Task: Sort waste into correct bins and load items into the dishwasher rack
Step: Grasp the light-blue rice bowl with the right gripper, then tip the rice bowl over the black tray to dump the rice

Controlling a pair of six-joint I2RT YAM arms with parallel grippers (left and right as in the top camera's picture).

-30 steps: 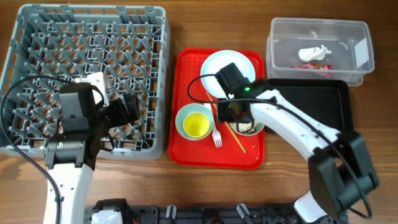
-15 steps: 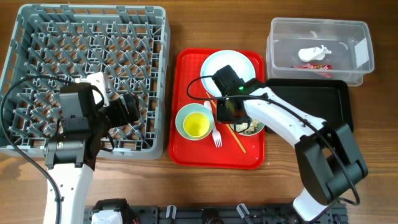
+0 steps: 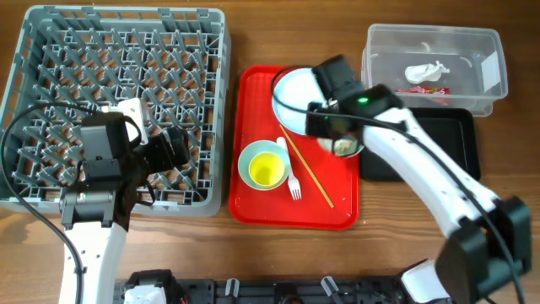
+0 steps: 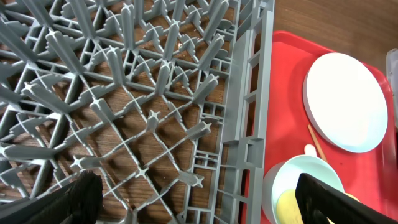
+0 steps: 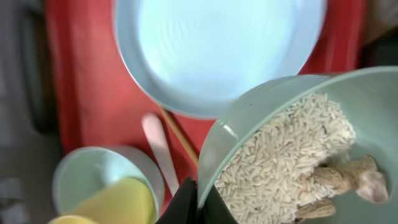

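Note:
The bowl has rice in it. My right gripper needs to empty the bowl over the black tray next, then lower it onto the round plate (image 3: 297,87) (image 5: 217,50) and let go.
My right gripper (image 3: 331,138) (image 5: 199,200) is shut on the rim of a pale blue-green bowl (image 3: 345,148) (image 5: 292,149) holding rice-like crumbs and beige scraps. It holds the bowl tilted above the red tray's right edge. The round plate (image 3: 297,87) (image 5: 217,50), the second bowl (image 3: 251,156) holding the yellow cup (image 3: 267,170) (image 5: 118,202), the white fork (image 3: 294,183) and the chopsticks (image 3: 308,169) lie on the red tray. My left gripper (image 3: 180,147) (image 4: 202,202) is open and empty over the grey rack (image 3: 118,51) (image 4: 249,93).
The clear tub (image 3: 489,46) at the back right holds white tissue (image 3: 426,73) and a red-and-white wrapper (image 3: 429,89). The black tray (image 3: 439,139) lies in front of it, right of the red serving tray (image 3: 253,207).
My right gripper has lifted the rice bowl off the red tray and carried it back and to the right, toward the black tray. The left arm has not moved.

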